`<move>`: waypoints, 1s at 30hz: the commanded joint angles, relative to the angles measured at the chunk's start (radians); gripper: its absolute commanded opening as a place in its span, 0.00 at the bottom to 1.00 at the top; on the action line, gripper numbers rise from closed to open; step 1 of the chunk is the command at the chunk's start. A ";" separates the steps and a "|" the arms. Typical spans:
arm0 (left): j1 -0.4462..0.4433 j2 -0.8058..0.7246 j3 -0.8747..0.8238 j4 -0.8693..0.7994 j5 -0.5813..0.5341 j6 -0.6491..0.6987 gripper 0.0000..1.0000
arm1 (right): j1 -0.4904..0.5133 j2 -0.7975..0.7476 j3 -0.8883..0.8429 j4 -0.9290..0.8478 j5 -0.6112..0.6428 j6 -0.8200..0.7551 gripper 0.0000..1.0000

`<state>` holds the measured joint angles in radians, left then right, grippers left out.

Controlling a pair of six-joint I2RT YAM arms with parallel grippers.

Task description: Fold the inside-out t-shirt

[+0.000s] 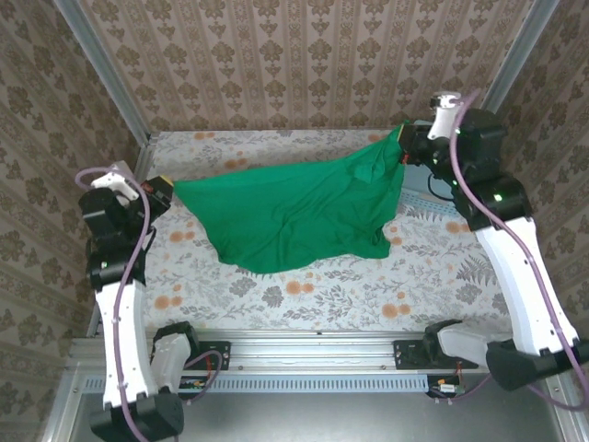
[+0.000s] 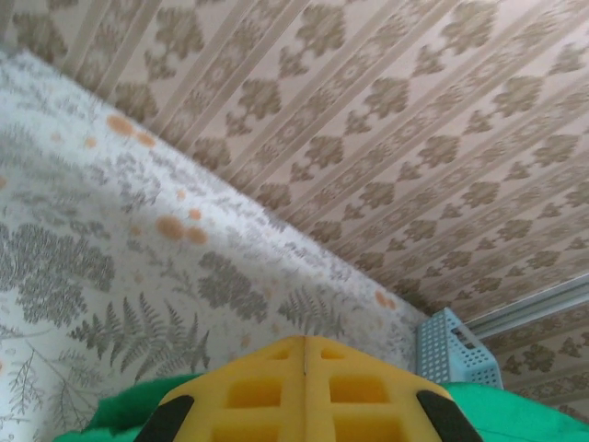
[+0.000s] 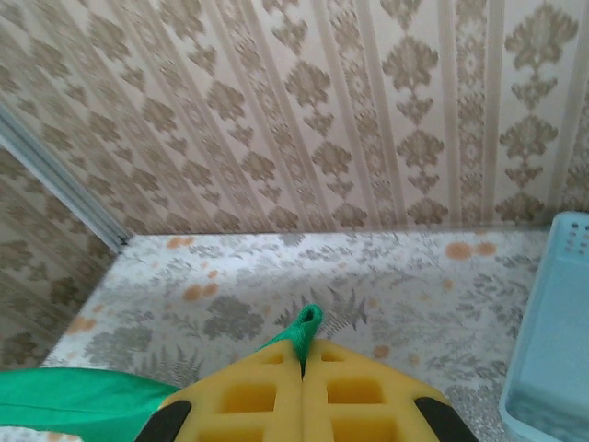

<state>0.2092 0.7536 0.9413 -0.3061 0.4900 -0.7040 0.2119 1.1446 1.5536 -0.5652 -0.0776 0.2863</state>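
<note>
My left gripper will go down to the far part of the table next and let go of the shirt's corner there, because the shirt's upper edge is still held up.
The inside-out t-shirt (image 1: 294, 212) is a bright green cloth stretched across the flowered table between both arms, its lower edge sagging onto the table. At the left, my left gripper (image 1: 166, 191) holds the shirt's left corner. In the left wrist view its yellow jaws (image 2: 306, 343) are pressed together, with green cloth (image 2: 120, 414) spilling out beneath them on both sides. At the back right, my right gripper (image 1: 406, 145) holds the shirt's higher corner. In the right wrist view a small fold of the shirt (image 3: 308, 318) sticks out between the shut yellow fingertips (image 3: 304, 345).
A light blue lattice basket (image 2: 456, 354) stands at the back right by the wall, close to the right gripper (image 3: 552, 341). Patterned walls enclose the table on three sides. A metal rail (image 1: 313, 354) runs along the near edge between the arm bases.
</note>
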 commanded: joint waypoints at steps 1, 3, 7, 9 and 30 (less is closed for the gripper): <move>0.003 -0.112 0.070 -0.062 -0.051 0.005 0.00 | -0.005 -0.122 0.002 0.001 -0.059 -0.001 0.00; 0.003 -0.166 0.121 -0.110 -0.086 0.012 0.00 | -0.004 -0.171 0.030 -0.015 -0.080 0.009 0.00; -0.001 -0.198 0.259 -0.191 -0.119 0.030 0.00 | -0.006 -0.228 0.120 -0.039 -0.101 0.028 0.00; -0.002 -0.195 0.311 -0.201 -0.119 0.028 0.00 | -0.005 -0.232 0.180 -0.058 -0.085 0.032 0.00; -0.058 0.306 0.104 0.101 -0.117 -0.008 0.00 | -0.007 0.328 0.208 0.105 0.038 -0.041 0.00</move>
<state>0.1741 0.9955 1.0859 -0.3008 0.3893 -0.7086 0.2119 1.3903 1.7969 -0.5484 -0.0330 0.2600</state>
